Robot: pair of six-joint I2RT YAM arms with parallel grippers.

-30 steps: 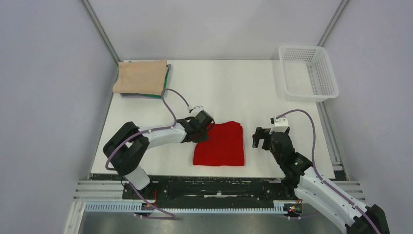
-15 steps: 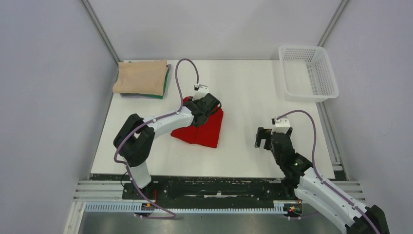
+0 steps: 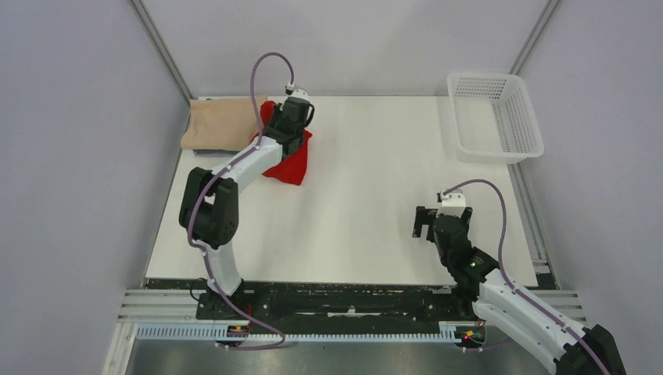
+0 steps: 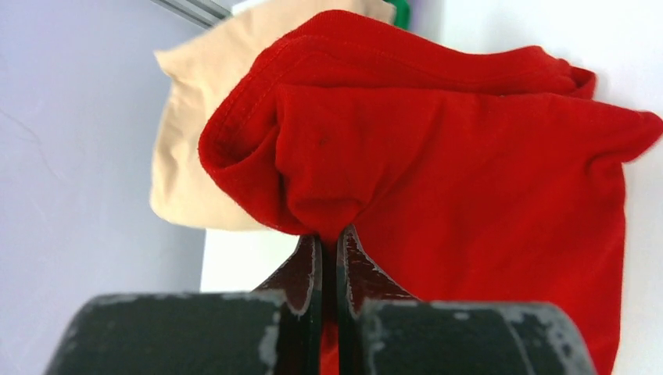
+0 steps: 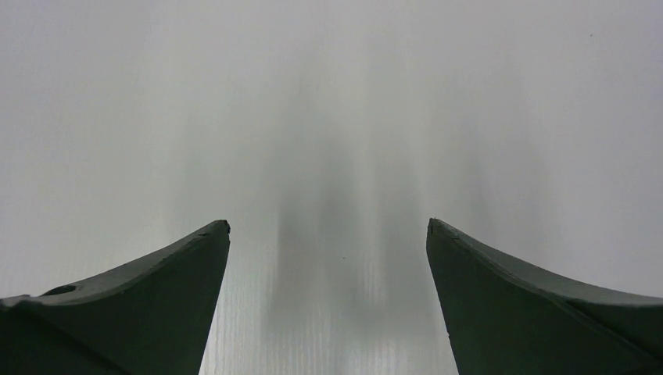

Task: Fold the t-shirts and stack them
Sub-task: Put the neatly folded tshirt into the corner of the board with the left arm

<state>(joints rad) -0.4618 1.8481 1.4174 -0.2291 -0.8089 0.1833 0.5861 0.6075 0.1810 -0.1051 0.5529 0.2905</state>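
Observation:
Next, my left gripper moves over the folded beige t-shirt (image 3: pixel 219 123) (image 4: pixel 195 101) and releases the red one onto it, as the beige t-shirt lies to its left in the top view.
The folded red t-shirt (image 3: pixel 291 162) hangs bunched from my left gripper (image 3: pixel 280 119), which is shut on a fold of it at the back left of the table. In the left wrist view the red t-shirt (image 4: pixel 469 156) droops from the pinched jaws of the left gripper (image 4: pixel 329 234), partly over the folded beige t-shirt (image 4: pixel 195 101). The beige t-shirt (image 3: pixel 219 123) lies on a green t-shirt (image 4: pixel 401 9), of which only a sliver shows. My right gripper (image 3: pixel 426 223) stands open over bare table at the near right, and the right gripper (image 5: pixel 328 226) has nothing between its fingers.
A white mesh basket (image 3: pixel 520 129) stands at the back right corner. Metal frame posts rise at both back corners, and grey walls close in the sides. The white table (image 3: pixel 375 180) spreads between the two arms.
My left gripper has carried the red t-shirt from the table's near middle up and back-left to the beige stack, the cloth now bunched. The right arm has barely moved.

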